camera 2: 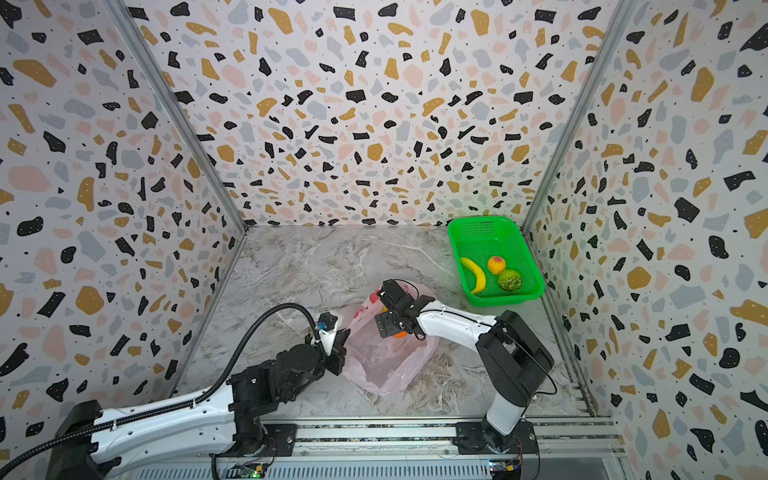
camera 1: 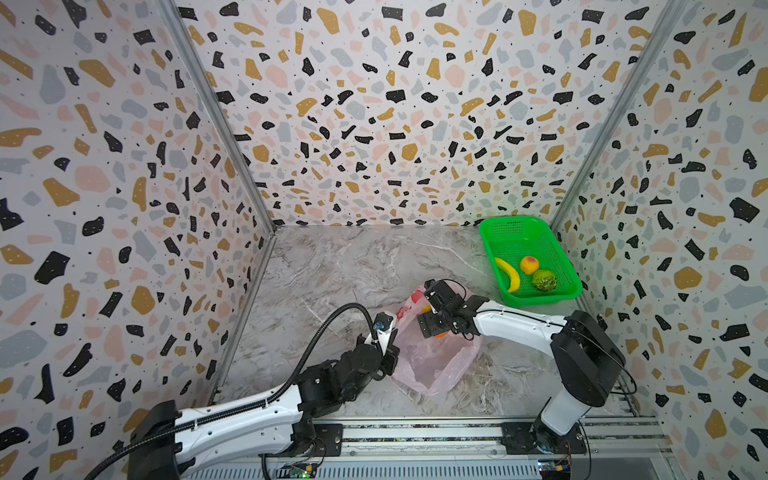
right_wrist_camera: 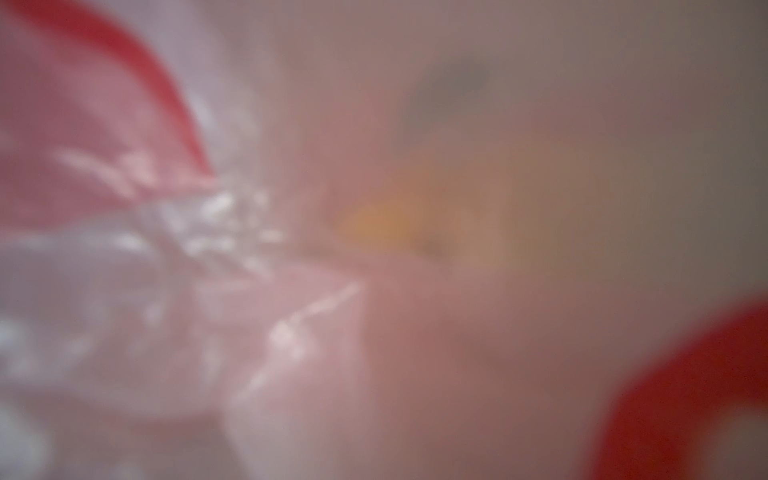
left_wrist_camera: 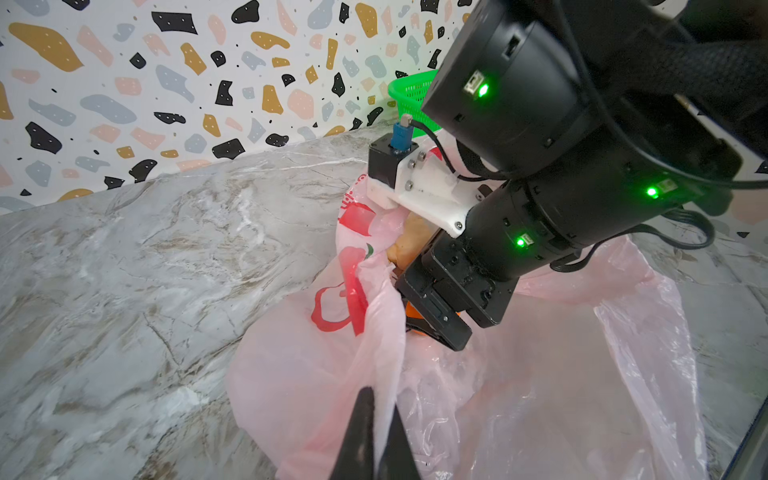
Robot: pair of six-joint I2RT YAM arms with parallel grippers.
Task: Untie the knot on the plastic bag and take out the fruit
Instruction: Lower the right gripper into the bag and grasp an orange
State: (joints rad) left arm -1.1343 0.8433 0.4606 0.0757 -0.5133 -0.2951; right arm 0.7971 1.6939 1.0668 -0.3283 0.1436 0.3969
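Observation:
The right gripper eases down over the orange fruit inside the open bag next and closes its spread fingers, since the fruit lies just beside the finger that shows.
The pink plastic bag (camera 1: 432, 368) (camera 2: 382, 368) lies slack on the marble table with its mouth open; no knot shows. My left gripper (left_wrist_camera: 380, 399) (camera 1: 392, 358) is shut on the bag's rim and holds it up. My right gripper (camera 1: 430, 326) reaches down into the mouth. One finger (left_wrist_camera: 446, 332) shows, at the outer end of its rail, so the jaws stand open; the other is hidden. An orange fruit (left_wrist_camera: 411, 309) (camera 1: 441, 333) lies right beside that finger. A beige lump (left_wrist_camera: 411, 245) sits deeper in the bag. The right wrist view shows only blurred pink film (right_wrist_camera: 291, 332).
A green basket (camera 1: 515, 232) (camera 2: 484, 232) stands at the back right and holds a banana (camera 1: 509, 274), a peach (camera 1: 529, 264) and a bumpy green ball (camera 1: 544, 280). Patterned walls close in three sides. The arms' rail runs along the front edge.

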